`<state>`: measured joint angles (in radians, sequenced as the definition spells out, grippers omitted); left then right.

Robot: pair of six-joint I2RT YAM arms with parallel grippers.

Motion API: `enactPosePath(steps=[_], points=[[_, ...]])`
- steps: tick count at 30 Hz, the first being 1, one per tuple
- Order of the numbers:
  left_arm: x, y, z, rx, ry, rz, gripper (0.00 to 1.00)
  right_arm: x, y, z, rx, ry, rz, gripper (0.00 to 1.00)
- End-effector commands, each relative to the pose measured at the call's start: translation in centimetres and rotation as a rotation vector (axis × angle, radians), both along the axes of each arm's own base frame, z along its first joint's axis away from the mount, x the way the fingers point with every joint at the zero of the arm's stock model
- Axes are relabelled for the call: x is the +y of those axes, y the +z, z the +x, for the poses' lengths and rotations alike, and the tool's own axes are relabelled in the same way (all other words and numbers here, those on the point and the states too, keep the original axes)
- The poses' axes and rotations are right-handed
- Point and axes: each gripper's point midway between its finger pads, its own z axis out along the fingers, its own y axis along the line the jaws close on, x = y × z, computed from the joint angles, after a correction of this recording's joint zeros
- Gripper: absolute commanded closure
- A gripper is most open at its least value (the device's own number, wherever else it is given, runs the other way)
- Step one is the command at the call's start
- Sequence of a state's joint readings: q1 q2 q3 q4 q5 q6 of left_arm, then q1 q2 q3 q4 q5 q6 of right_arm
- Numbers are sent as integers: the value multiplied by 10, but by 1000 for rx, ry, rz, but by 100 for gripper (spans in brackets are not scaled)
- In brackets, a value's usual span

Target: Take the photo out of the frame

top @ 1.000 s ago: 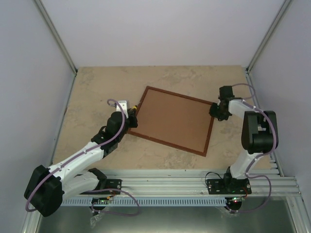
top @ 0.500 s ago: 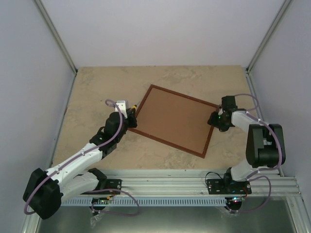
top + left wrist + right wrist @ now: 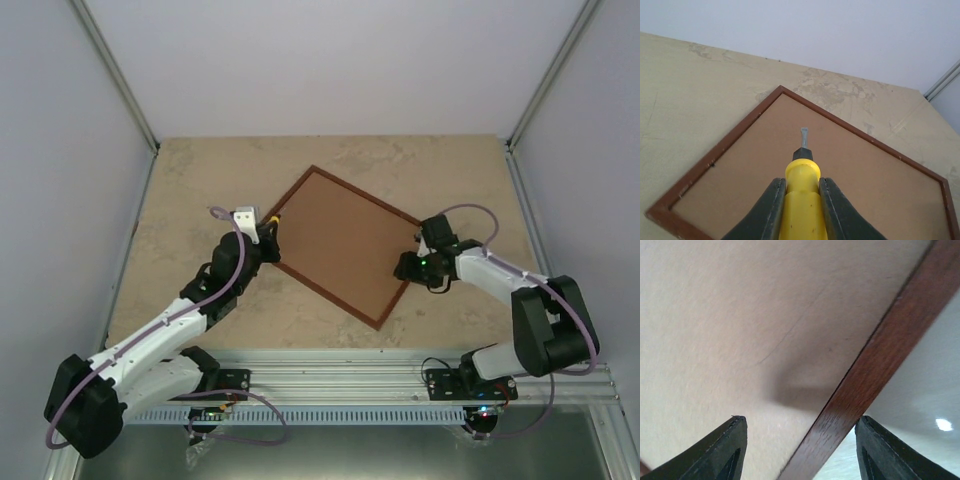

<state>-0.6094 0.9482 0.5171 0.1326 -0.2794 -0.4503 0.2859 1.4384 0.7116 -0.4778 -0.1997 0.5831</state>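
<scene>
The wooden edge (image 3: 398, 293) (image 3: 832, 425) slants between the open fingers. Next, my right gripper swings it outward and to the left in the top view, then closes on it.
The frame (image 3: 335, 240) lies face down on the table, its brown fibreboard back up and its reddish-brown edges turned like a diamond. The photo is hidden. My left gripper (image 3: 262, 232) is at the frame's left corner, shut on a yellow-handled screwdriver (image 3: 802, 200). The screwdriver's tip (image 3: 804, 135) points over the backing (image 3: 740, 190). My right gripper (image 3: 408, 267) is at the frame's near right edge. In the right wrist view it (image 3: 800, 418) is open, its fingers wide apart, with the wooden edge (image 3: 865, 365) running between them.
The marbled beige table (image 3: 200, 180) is walled by white panels at the back and both sides. An aluminium rail (image 3: 400, 375) with the arm bases runs along the near edge.
My right gripper has moved toward the near left along with the frame's right side, and the frame has turned clockwise. My left gripper has shifted slightly with the screwdriver.
</scene>
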Motion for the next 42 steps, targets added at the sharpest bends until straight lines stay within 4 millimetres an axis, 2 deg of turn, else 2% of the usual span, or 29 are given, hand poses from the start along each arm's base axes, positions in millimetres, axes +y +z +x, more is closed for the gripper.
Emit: enactPosePath(steps=[1, 10, 12, 15, 19, 22, 30, 33, 38, 42], points=[[5, 14, 0, -25, 28, -27, 100, 49, 16, -9, -19, 72, 92, 39], [10, 6, 2, -1, 71, -30, 100, 159, 15, -31, -7, 381, 116, 37], [12, 2, 4, 10, 83, -31, 100, 174, 19, -33, -16, 438, 109, 38], [14, -3, 7, 31, 92, -39, 100, 183, 31, -29, -41, 491, 96, 38], [18, -11, 11, 60, 99, -52, 100, 180, 48, -20, -83, 555, 27, 38], [20, -13, 12, 66, 108, -56, 100, 170, 62, -1, -129, 573, -40, 37], [22, -14, 13, 67, 109, -57, 100, 127, 78, 89, -243, 519, -124, 38], [21, -15, 13, 72, 106, -53, 100, 112, 73, 122, -253, 467, -130, 40], [18, -14, 13, 69, 89, -56, 100, 99, 64, 176, -298, 404, -116, 42], [18, -16, 13, 72, 89, -51, 100, 101, 45, 204, -290, 416, -128, 45]])
